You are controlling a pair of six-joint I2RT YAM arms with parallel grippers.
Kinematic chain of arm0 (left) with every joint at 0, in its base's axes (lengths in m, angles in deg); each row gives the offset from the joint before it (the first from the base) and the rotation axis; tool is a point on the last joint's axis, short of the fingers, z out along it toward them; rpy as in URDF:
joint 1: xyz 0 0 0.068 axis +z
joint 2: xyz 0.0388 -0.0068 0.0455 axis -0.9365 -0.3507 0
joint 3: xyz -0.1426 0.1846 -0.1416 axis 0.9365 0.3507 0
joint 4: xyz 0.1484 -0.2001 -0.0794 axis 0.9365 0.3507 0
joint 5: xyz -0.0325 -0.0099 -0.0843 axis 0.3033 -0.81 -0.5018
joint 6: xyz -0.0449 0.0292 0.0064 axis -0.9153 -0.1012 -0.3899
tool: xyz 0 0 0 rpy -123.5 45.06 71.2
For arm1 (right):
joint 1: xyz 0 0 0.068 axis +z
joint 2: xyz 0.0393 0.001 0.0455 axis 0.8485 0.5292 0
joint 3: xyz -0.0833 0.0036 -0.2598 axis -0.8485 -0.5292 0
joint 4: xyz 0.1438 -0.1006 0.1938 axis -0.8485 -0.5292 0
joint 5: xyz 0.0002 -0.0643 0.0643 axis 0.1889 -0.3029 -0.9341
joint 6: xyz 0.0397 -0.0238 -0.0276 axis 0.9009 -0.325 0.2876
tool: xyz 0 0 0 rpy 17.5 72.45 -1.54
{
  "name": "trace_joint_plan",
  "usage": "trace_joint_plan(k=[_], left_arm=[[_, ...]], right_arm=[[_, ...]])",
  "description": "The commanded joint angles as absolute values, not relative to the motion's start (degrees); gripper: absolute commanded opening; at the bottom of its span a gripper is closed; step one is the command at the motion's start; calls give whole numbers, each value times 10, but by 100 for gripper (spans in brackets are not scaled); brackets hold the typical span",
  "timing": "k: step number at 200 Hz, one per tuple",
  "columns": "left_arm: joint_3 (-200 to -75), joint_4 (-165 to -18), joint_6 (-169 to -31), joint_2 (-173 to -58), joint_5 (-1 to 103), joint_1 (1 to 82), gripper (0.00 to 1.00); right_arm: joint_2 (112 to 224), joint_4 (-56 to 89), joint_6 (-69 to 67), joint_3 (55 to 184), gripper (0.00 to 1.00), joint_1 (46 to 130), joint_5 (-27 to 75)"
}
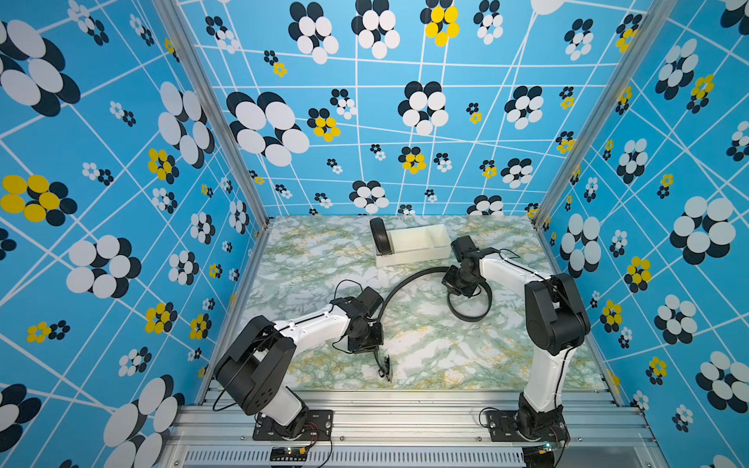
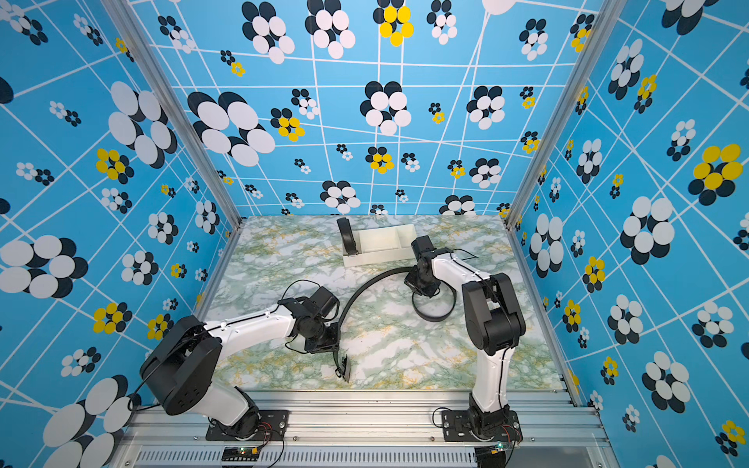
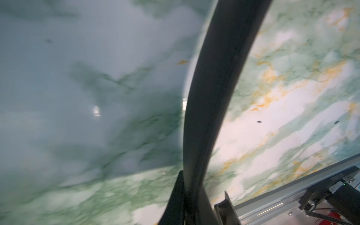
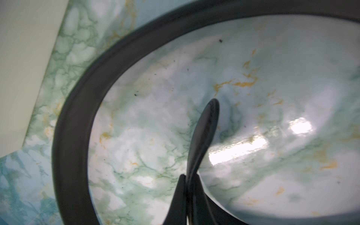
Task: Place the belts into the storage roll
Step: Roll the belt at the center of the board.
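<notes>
The strap curves wide between both grippers, so I will move my left gripper across the table toward the loop under my right gripper and let go of the strap.
The off-white storage tray [image 1: 413, 257] [image 2: 377, 257] lies at the back of the marble table. One belt, wound into a black coil [image 1: 381, 237] [image 2: 348, 240], stands on edge at its left end. A second belt [image 1: 399, 283] [image 2: 362, 289] arcs across the table between my two grippers and curls into a loop [image 1: 472, 314] [image 2: 435, 315] under the right arm. My left gripper [image 3: 191, 183] [image 1: 380, 353] is shut on this strap near its buckle [image 1: 387, 369]. My right gripper [image 4: 188, 185] [image 1: 462, 292] is shut on the strap just behind its rounded tip [image 4: 207, 124], close in front of the storage tray.
The tray's middle and right compartments [image 1: 421, 239] show only bare plastic. An aluminium rail [image 1: 405, 409] [image 3: 288, 188] runs along the table's front edge, where both arm bases are bolted. Patterned blue walls close in the left, right and back sides.
</notes>
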State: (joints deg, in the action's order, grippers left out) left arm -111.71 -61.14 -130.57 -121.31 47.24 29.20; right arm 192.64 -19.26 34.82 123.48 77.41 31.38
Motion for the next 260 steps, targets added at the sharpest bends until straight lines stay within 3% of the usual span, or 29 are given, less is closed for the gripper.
trace_joint_plan(k=[1,44,82,99,106,123,167,214,260], left_arm=[[-1111,-723,-1415,-1235,488,249,10],[-1142,-816,-1495,-1313,543,157,13],[-1183,-853,-1511,-1367,536,95,33],[-1201,-781,-1464,-1324,557,91,42],[-1207,-744,-1441,-1300,570,93,51],[-1227,-661,-1387,-1248,589,109,57],[-1291,-583,-1254,-1238,543,220,62],[-1502,-499,-1047,-1425,556,280,62],[-1630,-460,-986,-1549,574,312,62]], right_arm=[[1964,-149,413,1272,0,795,290],[2025,-146,417,1345,0,839,266],[1977,-126,429,1281,0,847,273],[1931,-137,415,1232,0,837,291],[1909,-141,407,1208,0,831,300],[1860,-137,399,1155,0,814,307],[1797,-130,393,1090,0,798,316],[1813,-165,446,1101,0,794,293],[1799,-182,446,1103,0,796,296]])
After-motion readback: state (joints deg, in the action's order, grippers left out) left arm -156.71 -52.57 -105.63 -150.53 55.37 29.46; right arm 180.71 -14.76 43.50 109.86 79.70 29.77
